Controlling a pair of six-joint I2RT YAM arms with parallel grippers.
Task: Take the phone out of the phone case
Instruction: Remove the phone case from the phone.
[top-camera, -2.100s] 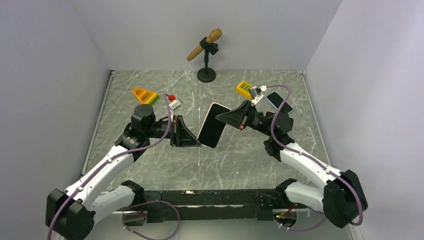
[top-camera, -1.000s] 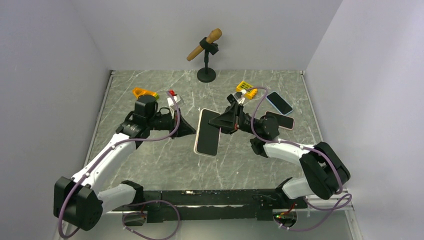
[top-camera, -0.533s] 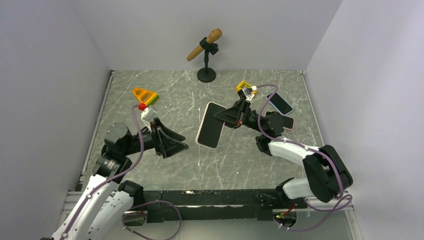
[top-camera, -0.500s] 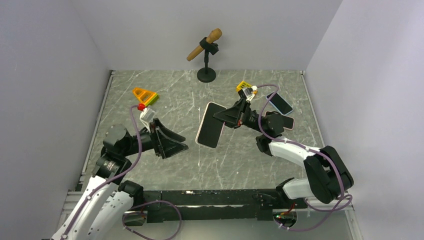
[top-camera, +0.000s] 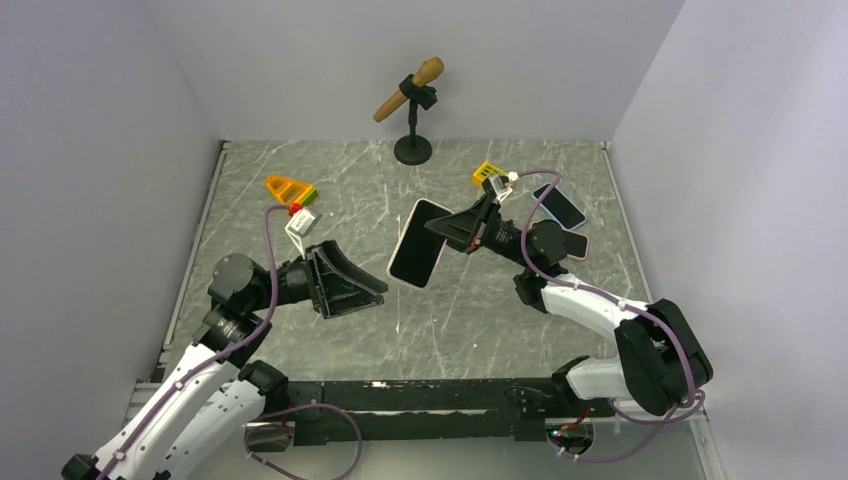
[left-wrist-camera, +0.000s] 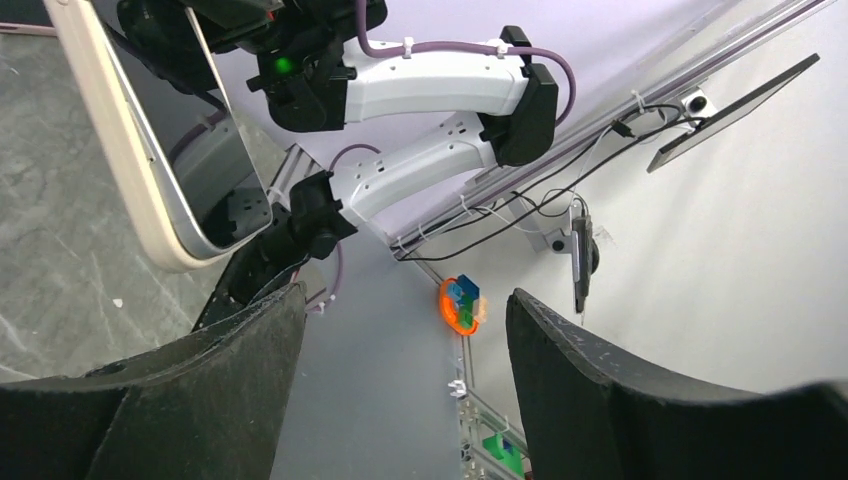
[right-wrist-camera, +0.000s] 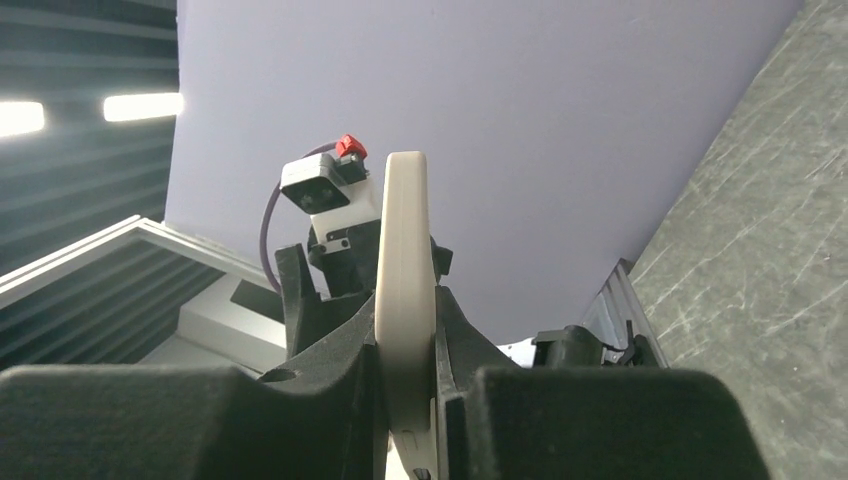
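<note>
My left gripper shifts outward onto the phone's silver edge (top-camera: 405, 282) (left-wrist-camera: 218, 247) next, since that edge shows bare beside the cream case at the phone's lower end.
The phone (top-camera: 416, 245), dark screen in a cream phone case (left-wrist-camera: 110, 150), hangs tilted in the air over the middle of the table. My right gripper (top-camera: 441, 230) is shut on its upper right edge. In the right wrist view the cream case (right-wrist-camera: 405, 270) stands edge-on, pinched between both pads of that gripper (right-wrist-camera: 405, 335). My left gripper (top-camera: 370, 292) is open, a little left of and below the phone, touching nothing. In the left wrist view its gripper (left-wrist-camera: 405, 295) holds nothing between the fingers, and the phone shows at the upper left.
A wooden mallet on a black stand (top-camera: 412, 100) is at the back. An orange and green triangle toy (top-camera: 290, 189) lies back left, a yellow block (top-camera: 487, 175) back right. Two more phones (top-camera: 558, 205) (top-camera: 572, 243) lie behind the right arm.
My left gripper has let go of the phone's left edge, opened wide and drawn back towards the near left. The right gripper has kept the phone and moved it slightly left and back.
</note>
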